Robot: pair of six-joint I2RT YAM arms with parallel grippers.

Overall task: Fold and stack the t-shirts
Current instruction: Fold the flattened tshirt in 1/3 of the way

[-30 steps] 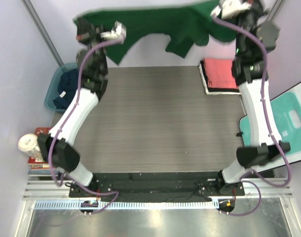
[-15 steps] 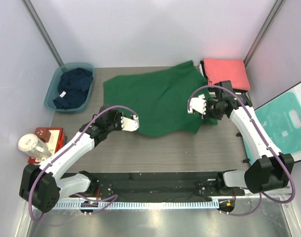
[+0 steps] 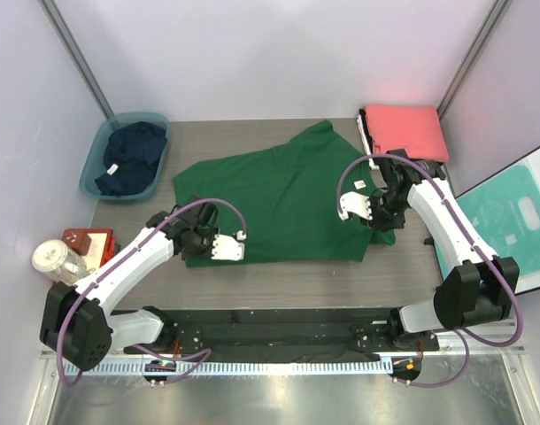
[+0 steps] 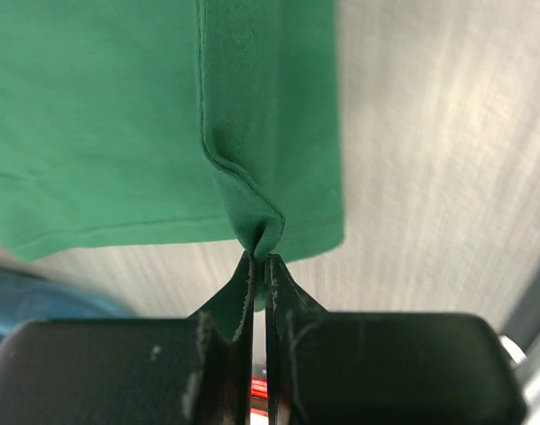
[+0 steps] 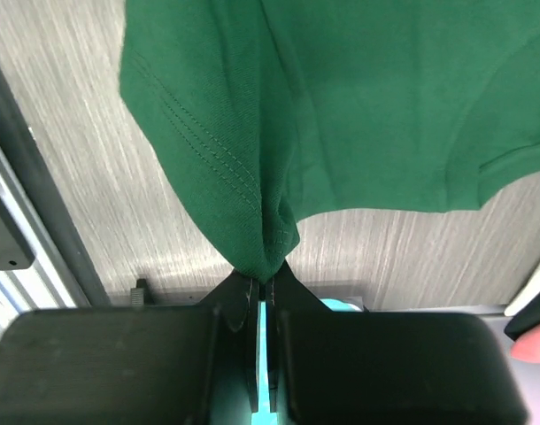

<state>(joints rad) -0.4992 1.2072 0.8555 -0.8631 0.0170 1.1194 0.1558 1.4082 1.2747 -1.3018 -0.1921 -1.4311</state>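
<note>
The shirt's bunched edge will go outward to the far sleeve's base (image 3: 327,161) next. My right gripper will carry it and release it there to fold the spread shirt.
The dark green t-shirt (image 3: 283,199) lies spread out on the wooden table (image 3: 279,283), one sleeve pointing to the far side. My left gripper (image 3: 197,243) is low at the shirt's near left corner, shut on a pinch of its hem (image 4: 252,226); the jaws (image 4: 258,258) grip a fold of green cloth. My right gripper (image 3: 378,220) is at the shirt's right edge and is shut on a bunch of that edge (image 5: 263,279). A folded coral-red t-shirt (image 3: 405,131) tops a stack at the far right corner. A navy t-shirt (image 3: 128,158) is heaped in the tub.
The teal plastic tub (image 3: 91,170) stands at the far left. A teal-and-white board (image 3: 509,221) leans off the table's right side. A can (image 3: 57,261) and a red box (image 3: 86,241) sit off the left edge. The black base rail (image 3: 279,319) runs along the near edge.
A second ago both arms held the green shirt high in the air; they have swung down and laid it flat on the table, still gripping it.
</note>
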